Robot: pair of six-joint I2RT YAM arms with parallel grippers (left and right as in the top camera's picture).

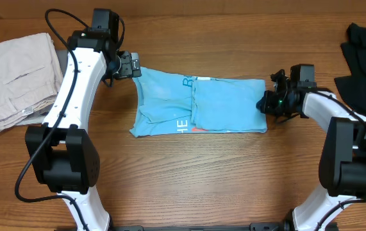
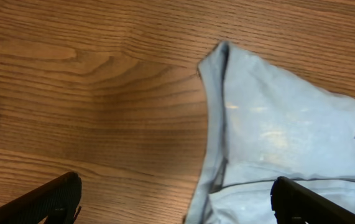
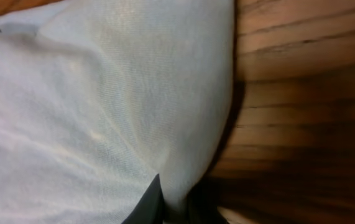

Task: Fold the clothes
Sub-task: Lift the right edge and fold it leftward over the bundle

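The right gripper should next lift, carry the pinched edge to the left in the overhead view and release it over the shirt's flat end (image 1: 160,97), because that end lies uncovered.
The clothes are a light blue T-shirt (image 1: 199,106) lying partly folded into a long rectangle at the table's middle, with bits of blue and red lettering showing. My left gripper (image 1: 131,65) hovers open over the shirt's far left corner. In the left wrist view its gripper (image 2: 177,198) straddles the edge of the T-shirt (image 2: 276,124), one finger over wood and one over cloth. My right gripper (image 1: 264,102) sits at the shirt's right edge. The right wrist view shows that gripper (image 3: 177,208) pinched on a fold of the T-shirt (image 3: 102,93) where it meets the wood.
A stack of folded clothes, off-white on top, lies at the table's far left, beside the left arm. A dark garment (image 1: 365,58) is heaped at the far right. Bare wooden table (image 1: 202,173) stretches in front of the shirt.
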